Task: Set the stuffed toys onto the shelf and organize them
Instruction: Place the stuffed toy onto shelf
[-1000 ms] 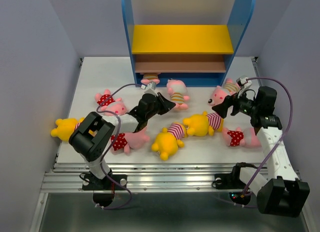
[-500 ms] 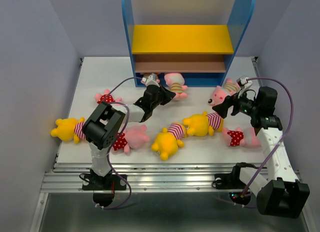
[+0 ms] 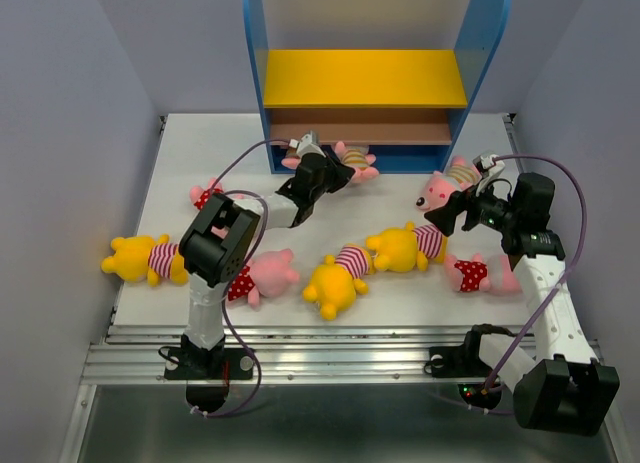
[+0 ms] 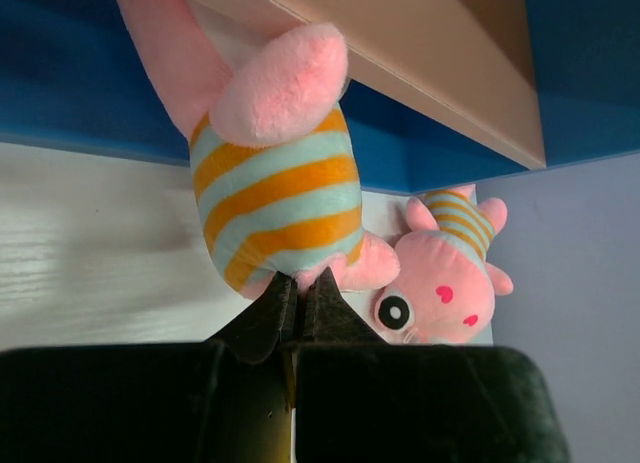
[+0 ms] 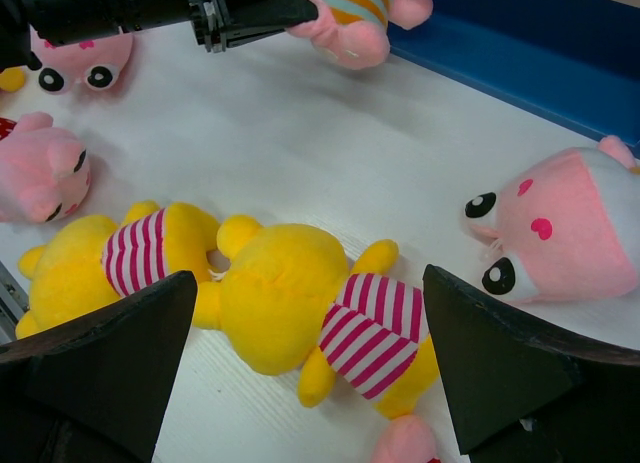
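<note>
My left gripper pushes the pig outward next, deeper under the brown middle board, before it opens, since the pig's striped body still sticks out.
My left gripper (image 4: 300,283) is shut on the lower end of a pink pig in a tan-striped shirt (image 4: 275,198). The pig (image 3: 352,163) hangs at the front of the shelf (image 3: 365,78), its head in under the brown middle board (image 4: 420,53). A second striped pig (image 4: 445,283) lies on the table beyond it. My right gripper (image 5: 310,283) is open above a yellow bear in a red-striped shirt (image 5: 290,303), with the second striped pig (image 5: 560,233) to its right. Seen from above, the right gripper (image 3: 445,215) hovers by that pig (image 3: 445,186).
More stuffed toys lie on the white table (image 3: 200,143): two yellow bears (image 3: 335,281) (image 3: 135,258), and red-dotted pigs at the left (image 3: 215,195), front left (image 3: 260,275) and right (image 3: 480,273). Grey walls close both sides.
My left gripper has carried the striped pig from the middle of the table back to the shelf's bottom tier. The right arm has stayed still and open.
</note>
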Tool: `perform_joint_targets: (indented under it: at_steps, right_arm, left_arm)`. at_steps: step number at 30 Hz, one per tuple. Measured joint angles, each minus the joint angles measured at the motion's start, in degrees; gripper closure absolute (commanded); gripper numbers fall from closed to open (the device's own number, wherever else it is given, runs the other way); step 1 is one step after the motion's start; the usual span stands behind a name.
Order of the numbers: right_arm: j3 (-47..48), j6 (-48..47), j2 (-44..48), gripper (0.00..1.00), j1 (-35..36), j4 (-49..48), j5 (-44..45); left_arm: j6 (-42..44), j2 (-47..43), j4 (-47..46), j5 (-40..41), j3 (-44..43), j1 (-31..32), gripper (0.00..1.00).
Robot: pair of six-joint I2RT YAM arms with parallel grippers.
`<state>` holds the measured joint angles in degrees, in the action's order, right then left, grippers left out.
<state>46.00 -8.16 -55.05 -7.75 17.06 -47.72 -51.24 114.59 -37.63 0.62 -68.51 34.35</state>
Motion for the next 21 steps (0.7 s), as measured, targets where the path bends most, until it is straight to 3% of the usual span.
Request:
perform_joint_targets:
  at_steps: [21]
  right_arm:
    - [0.0, 0.0, 0.1, 0.00, 0.0, 0.0, 0.0]
  left_arm:
    - [3.2, 6.5, 6.6, 5.2, -9.2, -1.7, 0.98]
